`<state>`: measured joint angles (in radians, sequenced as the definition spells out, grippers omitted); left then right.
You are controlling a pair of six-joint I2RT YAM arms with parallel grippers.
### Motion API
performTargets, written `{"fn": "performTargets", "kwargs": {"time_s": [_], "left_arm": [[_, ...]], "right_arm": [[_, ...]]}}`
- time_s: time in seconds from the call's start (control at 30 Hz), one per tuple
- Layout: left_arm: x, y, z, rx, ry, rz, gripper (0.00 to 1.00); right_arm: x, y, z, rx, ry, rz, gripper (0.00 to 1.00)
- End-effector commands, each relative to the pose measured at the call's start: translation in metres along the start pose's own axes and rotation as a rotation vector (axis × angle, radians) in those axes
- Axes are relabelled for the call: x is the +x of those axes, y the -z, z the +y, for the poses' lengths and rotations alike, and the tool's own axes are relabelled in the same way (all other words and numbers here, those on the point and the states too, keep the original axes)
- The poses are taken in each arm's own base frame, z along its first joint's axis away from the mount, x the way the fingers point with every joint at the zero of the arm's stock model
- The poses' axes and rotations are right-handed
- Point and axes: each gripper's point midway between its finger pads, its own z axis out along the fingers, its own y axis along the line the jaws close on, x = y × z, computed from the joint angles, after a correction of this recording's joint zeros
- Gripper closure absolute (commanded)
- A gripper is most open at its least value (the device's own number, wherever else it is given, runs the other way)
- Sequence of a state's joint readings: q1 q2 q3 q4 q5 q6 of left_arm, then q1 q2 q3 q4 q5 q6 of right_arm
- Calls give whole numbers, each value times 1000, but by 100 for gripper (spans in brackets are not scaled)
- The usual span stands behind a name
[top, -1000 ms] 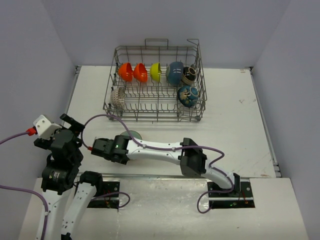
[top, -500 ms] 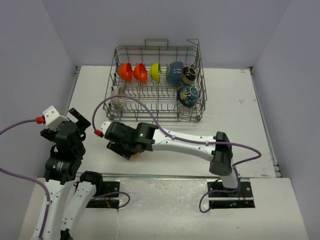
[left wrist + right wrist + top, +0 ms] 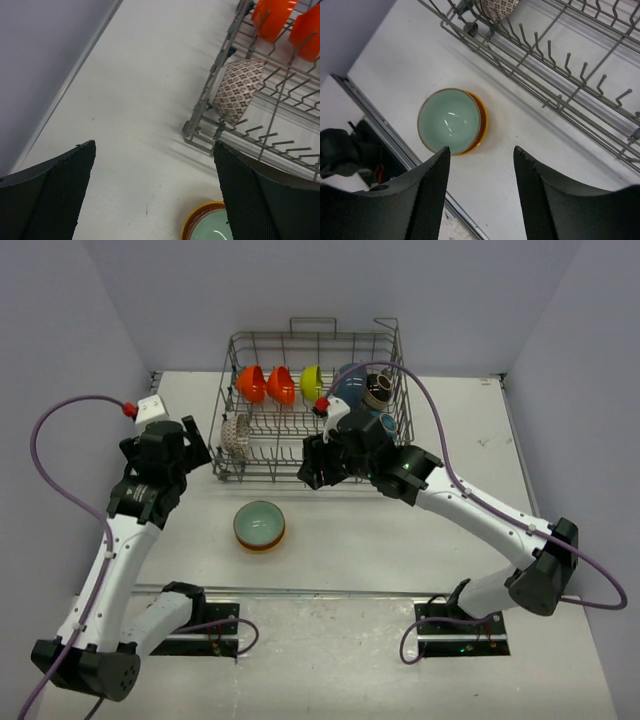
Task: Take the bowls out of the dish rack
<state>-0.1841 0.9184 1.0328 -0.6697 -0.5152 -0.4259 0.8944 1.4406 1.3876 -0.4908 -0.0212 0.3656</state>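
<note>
My left gripper needs to turn across the rack's side and then go down onto the rim of the patterned cream bowl (image 3: 230,434) (image 3: 224,83), because that bowl is the nearest to it.
The grey wire dish rack (image 3: 270,478) stands at the back of the table. It holds an orange bowl (image 3: 250,383), a red one (image 3: 281,385), a yellow-green one (image 3: 311,383), a blue one (image 3: 350,380), a black-and-cream one (image 3: 378,390) and a flower-patterned one (image 3: 236,434). On the table in front, a mint bowl (image 3: 260,524) sits nested in a yellow-rimmed bowl (image 3: 483,117). My right gripper (image 3: 320,468) hangs open and empty over the rack's front edge, well above the table (image 3: 481,149). My left gripper (image 3: 154,145) is open and empty, left of the rack's front corner (image 3: 210,107).
Grey walls close in the table on the left, back and right. The metal rail along the table's near edge (image 3: 380,120) runs just in front of the nested bowls. My right arm crosses the table from its base at the lower right (image 3: 500,530).
My right gripper has let go of the mint bowl on the stack, opened wider and swung back to the rack's front. The left arm has reached forward toward the rack's left side.
</note>
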Motion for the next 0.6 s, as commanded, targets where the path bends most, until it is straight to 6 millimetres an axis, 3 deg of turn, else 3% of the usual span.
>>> {"fn": "performTargets", "kwargs": {"time_s": [0.0,0.07,0.1,0.13,0.17,0.2,0.23,0.27,0.3,0.33,0.37,0.4,0.43,0.47,0.57], "left_arm": [[-26,2,-27,22,-92,-22,0],[-12,-9,-37,-64,-213,47,0],[-28,0,-49,-98,-242,0,0],[-21,-1,-52,-132,-317,40,0],[-8,-16,-64,-175,-397,90,0],[-24,-12,-74,-201,-416,57,0],[-18,-15,-73,-244,-482,88,0],[-6,-31,-82,-289,-550,121,0],[-16,-33,-87,-317,-558,102,0],[-12,-38,-88,-345,-599,121,0],[-1,-52,-95,-373,-648,148,1],[-7,-55,-102,-379,-645,137,1],[2,-66,-107,-400,-686,160,3],[2,-70,-111,-408,-696,160,4],[5,-85,-123,-425,-733,163,12]], "right_arm": [[-29,-2,29,-146,-77,-115,44],[-31,-1,25,-135,-93,-124,44],[-33,0,23,-128,-96,-133,44],[-34,4,22,-124,-102,-142,44],[-35,7,18,-113,-109,-152,44],[-36,12,15,-104,-111,-161,44],[-35,21,10,-90,-116,-180,44],[-35,27,5,-77,-121,-194,43],[-34,32,0,-62,-126,-205,43],[-25,34,-9,-35,-131,-203,42],[-29,50,-12,-33,-136,-242,42],[-26,56,-14,-29,-136,-251,41],[-16,57,-21,-16,-139,-242,41],[-18,71,-20,-25,-135,-269,41],[-9,86,-29,-3,-129,-296,40]]}}
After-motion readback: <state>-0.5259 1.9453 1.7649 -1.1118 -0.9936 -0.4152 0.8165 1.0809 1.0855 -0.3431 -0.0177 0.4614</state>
